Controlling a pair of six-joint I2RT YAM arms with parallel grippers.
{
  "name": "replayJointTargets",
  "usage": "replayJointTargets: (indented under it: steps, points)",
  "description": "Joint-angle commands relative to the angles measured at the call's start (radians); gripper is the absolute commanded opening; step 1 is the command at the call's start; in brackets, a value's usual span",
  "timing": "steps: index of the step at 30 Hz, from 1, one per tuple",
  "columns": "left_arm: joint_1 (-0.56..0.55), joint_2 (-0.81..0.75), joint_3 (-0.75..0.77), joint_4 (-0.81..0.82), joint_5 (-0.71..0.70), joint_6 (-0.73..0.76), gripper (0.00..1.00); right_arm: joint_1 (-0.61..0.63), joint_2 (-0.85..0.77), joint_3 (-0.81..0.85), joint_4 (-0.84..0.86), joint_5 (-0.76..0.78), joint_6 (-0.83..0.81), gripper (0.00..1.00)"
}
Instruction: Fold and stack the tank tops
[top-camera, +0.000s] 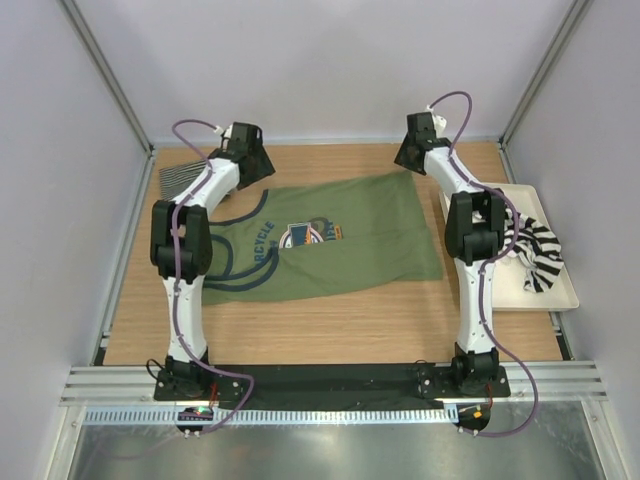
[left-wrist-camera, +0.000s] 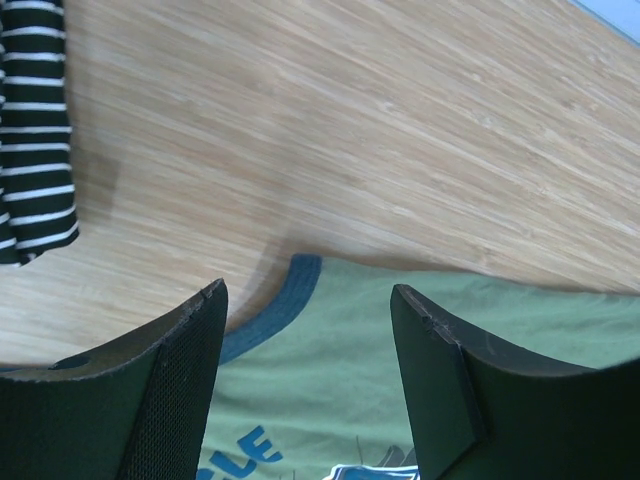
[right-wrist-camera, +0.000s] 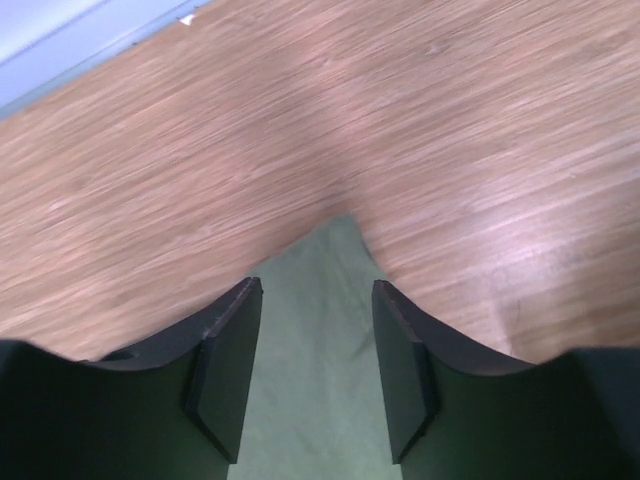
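My right gripper is open and will next go down onto the tank top's far hem corner, with that corner between its fingers, and then close on it.
The olive green tank top (top-camera: 330, 245), with blue trim and a chest print, lies spread flat on the wooden table. My left gripper (top-camera: 252, 165) is open just above its far underarm corner; in the left wrist view (left-wrist-camera: 308, 300) the corner (left-wrist-camera: 290, 290) lies between the jaws. My right gripper (top-camera: 412, 152) is open over the far hem corner (right-wrist-camera: 335, 240), with the jaws on either side of it. The pinstriped tank top (top-camera: 185, 177) lies folded at the back left, and shows in the left wrist view (left-wrist-camera: 35, 130). The broad-striped tank top (top-camera: 540, 255) is bunched on the tray.
A cream rectangular tray (top-camera: 560, 295) sits at the right edge of the table. White walls with metal posts enclose the table on three sides. Bare wood runs along the front, between the green top and the arm bases.
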Motion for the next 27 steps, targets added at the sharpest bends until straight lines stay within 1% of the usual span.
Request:
replayJointTargets:
  steps: [1, 4, 10, 13, 15, 16, 18, 21, 22, 25, 27]
  points:
    - [-0.005, 0.014, 0.071, 0.008, 0.005, 0.006, 0.67, -0.017, 0.041, 0.116, -0.048, 0.004, -0.03, 0.55]
    - [-0.008, 0.042, 0.088, 0.008, 0.005, 0.016, 0.67, -0.026, 0.09, 0.167, -0.049, -0.004, -0.035, 0.56]
    - [-0.012, 0.088, 0.119, 0.011, 0.026, 0.008, 0.66, -0.032, 0.161, 0.222, -0.057, -0.046, -0.023, 0.52]
    - [-0.017, 0.096, 0.122, 0.016, 0.031, 0.006, 0.67, -0.032, 0.177, 0.22, -0.048, -0.066, -0.012, 0.46]
    - [-0.022, 0.099, 0.12, 0.014, 0.036, 0.006, 0.66, -0.032, 0.182, 0.222, -0.042, -0.073, -0.009, 0.44]
    - [-0.022, 0.103, 0.122, 0.014, 0.037, 0.005, 0.66, -0.031, 0.187, 0.223, -0.04, -0.075, -0.01, 0.41]
    - [-0.025, 0.106, 0.12, 0.014, 0.043, 0.005, 0.66, -0.032, 0.188, 0.223, -0.037, -0.081, -0.013, 0.4]
    - [-0.031, 0.12, 0.12, 0.014, 0.045, 0.002, 0.66, -0.032, 0.19, 0.223, -0.036, -0.09, -0.023, 0.27]
    - [-0.031, 0.123, 0.12, 0.014, 0.046, 0.0, 0.66, -0.032, 0.19, 0.225, -0.039, -0.087, -0.029, 0.18]
    - [-0.031, 0.134, 0.122, 0.014, 0.037, -0.004, 0.67, -0.032, 0.184, 0.226, -0.042, -0.076, -0.032, 0.04]
    - [-0.029, 0.143, 0.123, 0.017, 0.03, -0.001, 0.68, -0.031, 0.179, 0.223, -0.042, -0.075, -0.035, 0.01]
